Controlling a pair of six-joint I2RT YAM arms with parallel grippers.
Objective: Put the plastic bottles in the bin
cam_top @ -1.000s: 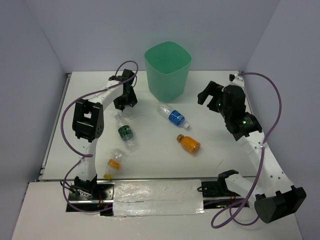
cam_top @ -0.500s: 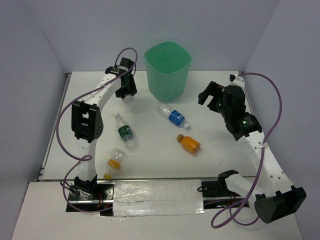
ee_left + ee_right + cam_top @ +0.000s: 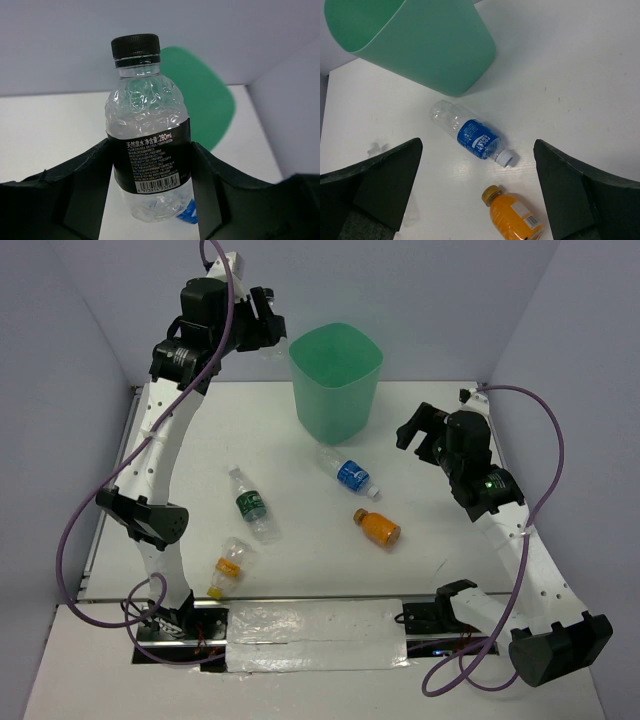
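Note:
Next, my left gripper moves to the right in the top view, over the bin's opening [image 3: 199, 95], and releases, since the clear bottle [image 3: 148, 135] still hangs beside the bin's rim.
My left gripper [image 3: 262, 332] is raised high, just left of the mint-green bin [image 3: 336, 380], and is shut on the clear black-capped bottle [image 3: 148, 135]. The bin's rim [image 3: 210, 100] shows behind that bottle in the left wrist view. My right gripper [image 3: 418, 430] is open and empty, hovering right of the bin [image 3: 420, 40]. On the table lie the blue-label bottle [image 3: 346, 472], which also shows in the right wrist view [image 3: 470, 135], the short orange bottle [image 3: 377, 526], seen in the right wrist view too [image 3: 515, 217], the dark-green-label bottle [image 3: 250, 503], and the orange-yellow-label bottle [image 3: 227, 566].
Grey walls close the white table [image 3: 440, 540] on three sides. A taped strip [image 3: 315, 635] lies along the near edge between the arm bases. Purple cables loop beside both arms.
My left arm has lifted the black-capped bottle from table level up and back, to a height above the bin's rim, just left of the bin. The right arm has not moved.

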